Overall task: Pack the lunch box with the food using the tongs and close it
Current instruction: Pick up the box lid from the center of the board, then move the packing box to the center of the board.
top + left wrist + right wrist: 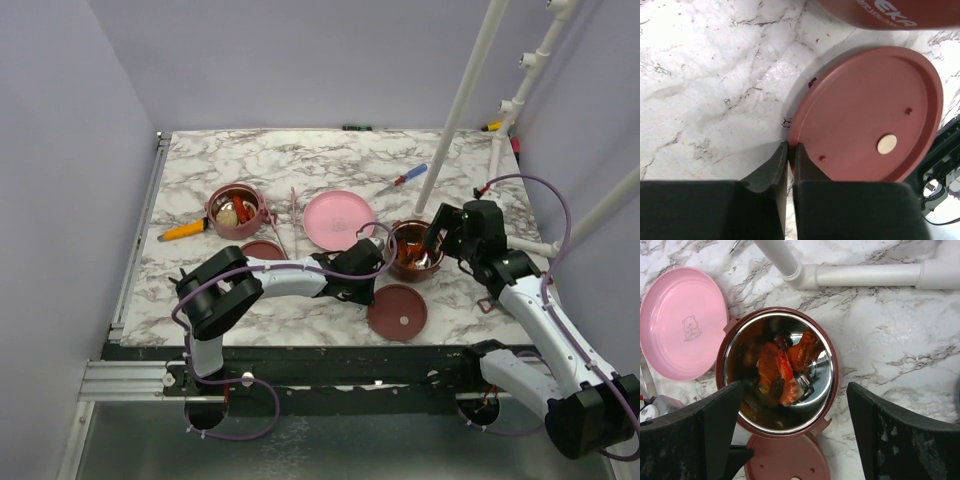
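Observation:
The bowl's rim (441, 258) (834, 382) opposite the pink plate is where my right gripper should go down next, where bare marble leaves a finger room outside.
The lunch box stands as two open tiers: one (237, 210) at the back left holds a tan ball and a red stick, the other (413, 250) (777, 372) holds orange-red food (785, 372). A flat maroon lid (397, 312) (870, 115) lies in front of the right tier. My left gripper (370, 293) (790, 146) is shut on that lid's left rim, low over the table. Over the right tier my right gripper (435, 235) (795, 435) hangs open, its fingers either side of the bowl. The slim pink tongs (294, 222) lie between the left tier and the pink plate.
A flat pink plate (338, 220) (682, 322) lies left of the right tier. A second maroon lid (263, 250) sits near the left tier. An orange-handled tool (183, 231) and a red-and-blue screwdriver (402, 180) lie on the marble. White pipes (465, 100) (860, 275) rise at the back right.

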{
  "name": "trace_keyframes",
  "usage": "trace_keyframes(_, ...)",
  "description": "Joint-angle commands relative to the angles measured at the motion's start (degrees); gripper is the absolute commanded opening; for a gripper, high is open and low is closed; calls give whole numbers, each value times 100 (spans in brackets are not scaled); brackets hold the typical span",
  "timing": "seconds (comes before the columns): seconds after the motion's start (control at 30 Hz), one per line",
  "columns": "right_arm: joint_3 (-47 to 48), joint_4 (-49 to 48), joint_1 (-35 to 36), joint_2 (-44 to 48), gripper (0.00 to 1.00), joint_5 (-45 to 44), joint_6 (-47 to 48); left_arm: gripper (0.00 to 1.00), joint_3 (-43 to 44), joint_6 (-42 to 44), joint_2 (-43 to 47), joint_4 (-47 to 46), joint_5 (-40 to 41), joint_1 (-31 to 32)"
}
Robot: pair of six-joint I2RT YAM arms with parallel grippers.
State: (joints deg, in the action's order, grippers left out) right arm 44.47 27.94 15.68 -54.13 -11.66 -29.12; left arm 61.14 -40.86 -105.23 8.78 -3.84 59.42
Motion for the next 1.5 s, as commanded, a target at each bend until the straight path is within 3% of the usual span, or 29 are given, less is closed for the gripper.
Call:
trace_keyframes(0.0, -1, -15, -123, -118, 89, 208, -49, 0, -26, 335, 33, 912, 584, 18)
trace_keyframes(0.13, -166, -72, -660, -260, 87, 845, -127, 0, -259, 381, 700, 1038, 1425, -65)
trace_keyframes(0.27, -358, -328, -1364, -391, 78, 1846, -144, 0, -433, 416, 1207, 1063, 1257, -459)
trace_keyframes(0.37, -425, -462, -1462, -537, 72, 2177, -104, 0, -459, 455, 1553, 1061, 1174, -670)
trace_keyframes(0.47, -451, -431, -1463, -724, 63, 2254, -72, 0, -338, 615, 1864, 1192, 1269, -873)
trace_keyframes(0.63, -451, -344, -1463, -905, 59, 2051, 52, 0, -5, 1024, 2155, 1577, 1213, -1390)
trace_keyframes(0.8, -380, -198, -1463, -1159, 47, 1936, 245, 0, 271, 1472, 2351, 1913, 1104, -1760)
trace_keyframes(0.97, -293, -74, -1463, -1265, 25, 1786, 446, 0, 758, 1780, 2367, 2442, 1029, -2091)
trace_keyframes(1.07, -271, -115, -1463, -1282, 3, 1983, 577, 0, 1120, 1930, 2339, 2664, 925, -2243)
trace_keyframes(1.1, -272, -134, -1463, -1284, 1, 2064, 635, 0, 1237, 1964, 2328, 2720, 879, -2297)
trace_keyframes(1.47, -183, -290, -1193, -1137, 1, 2970, 1113, 0, 2275, 2326, 2120, 3221, 426, -2722)
